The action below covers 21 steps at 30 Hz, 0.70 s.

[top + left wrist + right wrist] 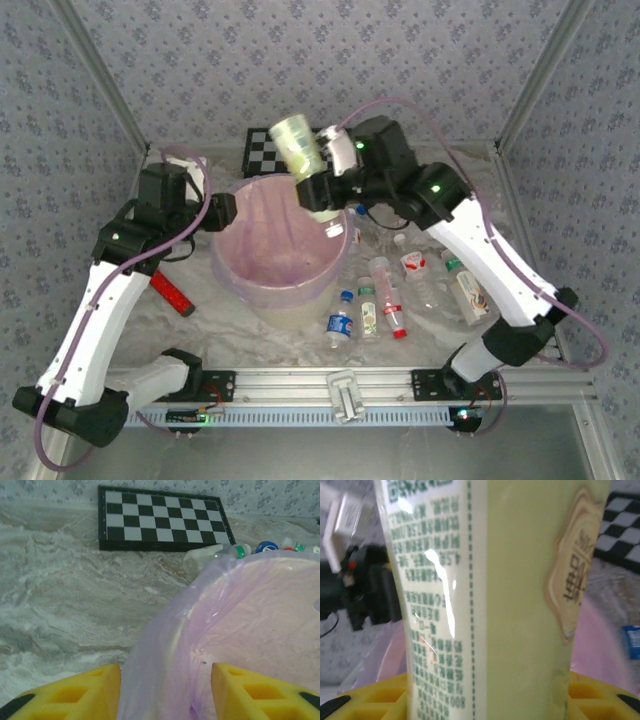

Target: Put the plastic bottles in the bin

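Note:
The robot's right gripper has to move the pale green bottle down into the bin's opening and release it there, because the bottle is still hanging tilted high above the bin.
A pale green bottle hangs tilted, base up, over the far rim of the bin, with my right gripper shut on its lower half. Close up, its printed label sits between the yellow fingers. The bin is a cream bucket with a pink-lilac bag. My left gripper is at its left rim, open, with its fingers either side of the bagged edge. Several clear plastic bottles lie on the table right of the bin.
A checkerboard lies at the back behind the bin, with a clear bottle beside it. A flat red bar lies left of the bin under the left arm. Metal frame posts and patterned walls close the table in.

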{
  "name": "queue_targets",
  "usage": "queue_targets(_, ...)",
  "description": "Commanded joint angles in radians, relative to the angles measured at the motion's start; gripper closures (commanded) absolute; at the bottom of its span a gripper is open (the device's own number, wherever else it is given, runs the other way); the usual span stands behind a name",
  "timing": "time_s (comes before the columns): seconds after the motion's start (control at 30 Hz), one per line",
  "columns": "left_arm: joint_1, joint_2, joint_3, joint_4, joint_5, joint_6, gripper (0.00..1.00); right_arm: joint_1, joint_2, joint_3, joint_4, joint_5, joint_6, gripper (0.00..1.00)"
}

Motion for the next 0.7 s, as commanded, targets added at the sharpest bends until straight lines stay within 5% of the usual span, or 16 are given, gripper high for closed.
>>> queue_targets(0.0, 0.008, -0.008, -0.058, 0.030, 0.032, -0.052, 0.53, 0.049, 0.052, 0.040, -0.112, 0.031, -0.076, 0.74)
queue_targets(0.43, 0.034, -0.017, -0.154, 0.103, 0.023, -0.103, 0.85, 0.168, 0.249, 0.063, -0.258, 0.139, -0.174, 0.74)
queue_targets(0.67, 0.034, -0.018, -0.145, 0.112, -0.008, -0.097, 0.92, 0.180, 0.347, -0.017, -0.219, 0.155, -0.176, 0.73)
